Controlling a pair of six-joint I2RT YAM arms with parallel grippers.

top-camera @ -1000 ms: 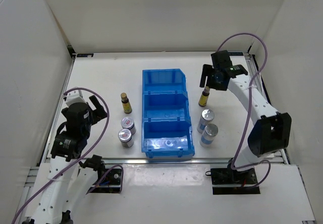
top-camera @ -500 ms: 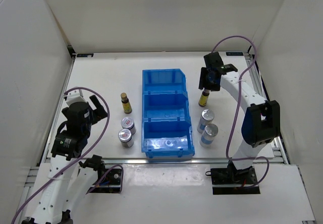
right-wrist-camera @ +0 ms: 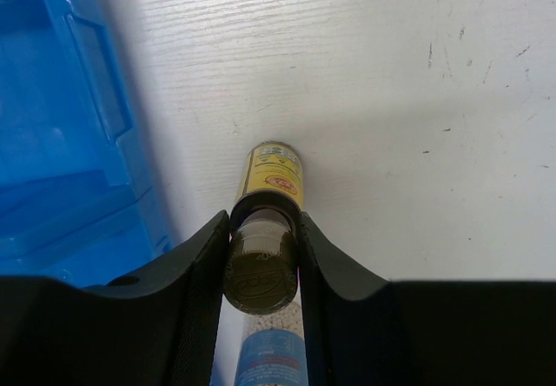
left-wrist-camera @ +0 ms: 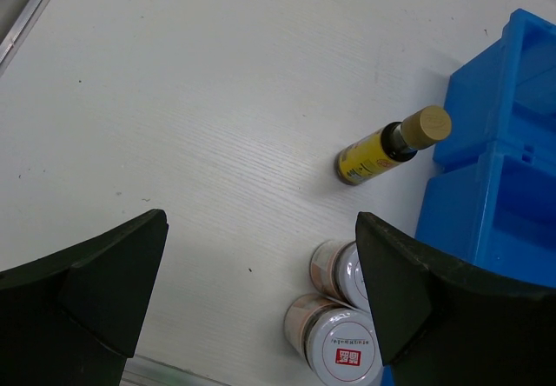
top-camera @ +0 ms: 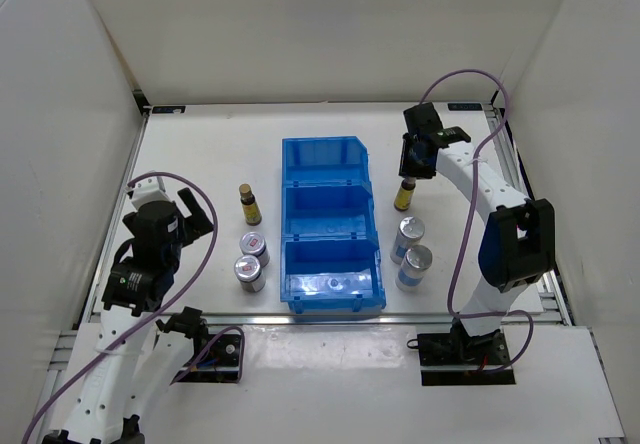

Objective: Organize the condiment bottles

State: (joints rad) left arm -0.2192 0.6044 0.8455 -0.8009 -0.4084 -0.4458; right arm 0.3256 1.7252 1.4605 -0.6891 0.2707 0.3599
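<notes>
The robot's right gripper should lift the bottle back and to the left in the top view, over the bin's empty near section [top-camera: 354, 280], then lower it and let it go.
An amber bottle [top-camera: 403, 196] with a yellow label [right-wrist-camera: 270, 171] stands upright just right of the blue bin. My right gripper [top-camera: 414, 161] [right-wrist-camera: 261, 260] is shut on its neck and tan cap. A second amber bottle [top-camera: 249, 204] [left-wrist-camera: 382, 149] stands left of the bin. Two silver-lidded jars [top-camera: 254, 246] [top-camera: 249, 272] sit touching in front of it, and both show in the left wrist view [left-wrist-camera: 340, 269] [left-wrist-camera: 346, 353]. Two more jars [top-camera: 408, 236] [top-camera: 414, 264] stand right of the bin. My left gripper [top-camera: 186, 214] [left-wrist-camera: 261, 229] hangs open and empty, well above the table.
The blue three-compartment bin [top-camera: 284, 214] [right-wrist-camera: 61, 143] runs front to back in the middle of the table. White walls enclose the table on three sides. A jar with a bluish label [right-wrist-camera: 265, 362] shows below the held bottle in the right wrist view.
My right gripper has come down a little toward the bin and closed its fingers on the amber bottle's neck. The left arm and the other containers have not moved.
</notes>
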